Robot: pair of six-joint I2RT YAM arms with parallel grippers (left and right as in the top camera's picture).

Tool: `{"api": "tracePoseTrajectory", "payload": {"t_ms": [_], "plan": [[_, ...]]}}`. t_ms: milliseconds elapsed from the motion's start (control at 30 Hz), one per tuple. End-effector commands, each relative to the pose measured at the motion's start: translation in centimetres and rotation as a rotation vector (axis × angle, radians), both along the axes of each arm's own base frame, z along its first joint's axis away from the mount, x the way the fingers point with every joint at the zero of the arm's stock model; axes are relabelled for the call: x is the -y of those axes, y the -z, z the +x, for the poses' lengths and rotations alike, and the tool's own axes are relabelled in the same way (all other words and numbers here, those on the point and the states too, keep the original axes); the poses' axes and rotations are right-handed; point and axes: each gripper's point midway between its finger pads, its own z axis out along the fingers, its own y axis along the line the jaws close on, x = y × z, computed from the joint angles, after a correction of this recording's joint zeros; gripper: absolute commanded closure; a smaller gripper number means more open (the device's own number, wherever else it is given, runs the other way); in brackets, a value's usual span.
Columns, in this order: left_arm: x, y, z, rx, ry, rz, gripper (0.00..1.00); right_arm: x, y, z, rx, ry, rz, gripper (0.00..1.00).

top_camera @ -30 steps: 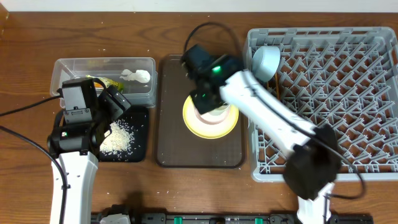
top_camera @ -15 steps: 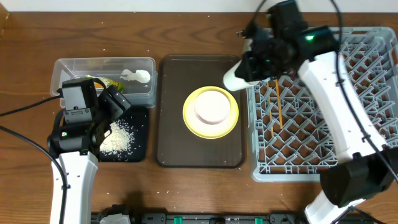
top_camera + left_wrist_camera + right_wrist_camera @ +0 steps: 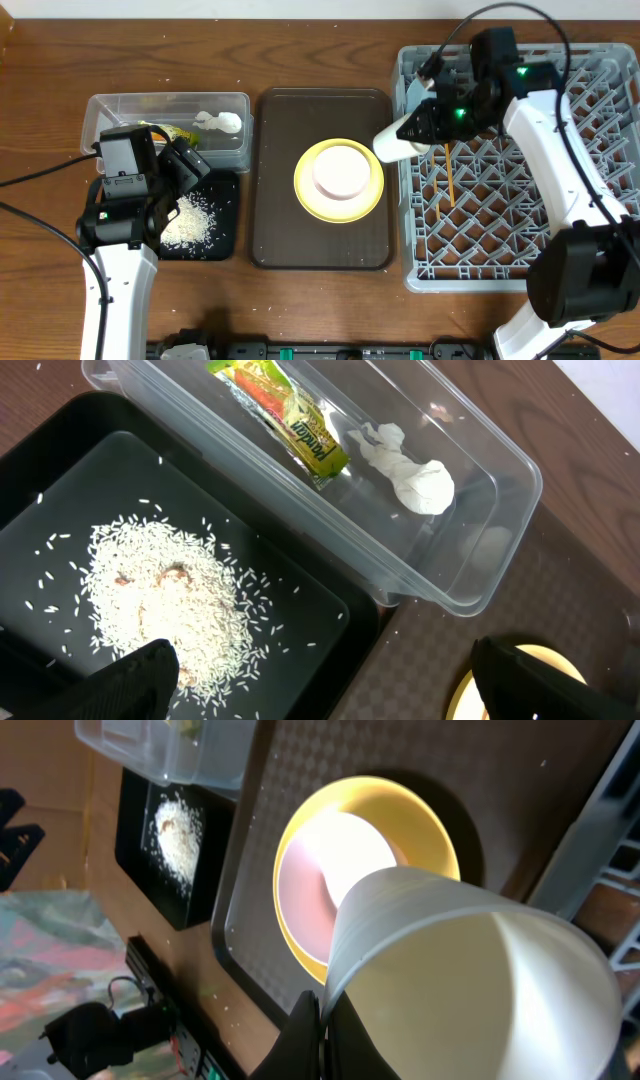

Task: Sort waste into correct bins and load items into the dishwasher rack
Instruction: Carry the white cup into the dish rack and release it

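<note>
The cup sticks out past the rack's edge, so I need to move my right gripper to the right in the overhead view, turning and lowering it beside the light blue bowl.
My right gripper is shut on the rim of the small white cup, holding it tilted above the left edge of the grey dishwasher rack. In the right wrist view the cup fills the lower right, with my fingers pinching its rim. The pale pink bowl sits on the yellow plate. The chopsticks lie in the rack. The light blue bowl is mostly hidden behind the arm. My left gripper is open above the black tray holding the rice.
The clear tub holds the snack wrapper and white tissue. The dark brown serving tray lies between the bins and the rack, under the plate. A few rice grains lie on the wood near the table's front edge.
My right arm has lifted the white cup off the serving tray, swung right to the rack's left edge, then dropped a little. The left arm has not moved.
</note>
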Motion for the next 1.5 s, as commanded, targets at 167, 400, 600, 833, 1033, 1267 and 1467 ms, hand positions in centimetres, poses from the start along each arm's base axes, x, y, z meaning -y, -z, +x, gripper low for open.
{"api": "tracePoseTrajectory", "payload": {"t_ms": [167,400,600,833,1033,1267,1467], "plan": [[-0.3,-0.4,0.1,0.007,-0.017,0.005,0.04,2.2,2.4,0.1,-0.034,0.058,0.065,0.99],[-0.3,-0.4,0.1,0.007,-0.017,0.005,0.04,4.3,4.0,0.2,-0.04,0.094,0.019,0.99],[-0.3,-0.4,0.1,0.007,-0.017,0.005,0.04,6.9,5.6,0.2,-0.06,0.149,-0.072,0.99],[-0.3,-0.4,0.1,0.007,-0.017,0.005,0.04,8.4,6.6,0.3,-0.06,0.172,-0.16,0.99],[-0.3,-0.4,0.1,0.007,-0.017,0.005,0.04,8.5,6.7,0.2,-0.052,0.159,-0.169,0.99],[-0.3,-0.4,0.1,0.007,-0.017,0.005,0.04,9.2,7.3,-0.7,-0.094,0.164,-0.222,0.99],[-0.3,-0.4,0.1,0.007,-0.017,0.005,0.04,9.8,7.8,-2.0,-0.151,0.163,-0.268,0.86]]}}
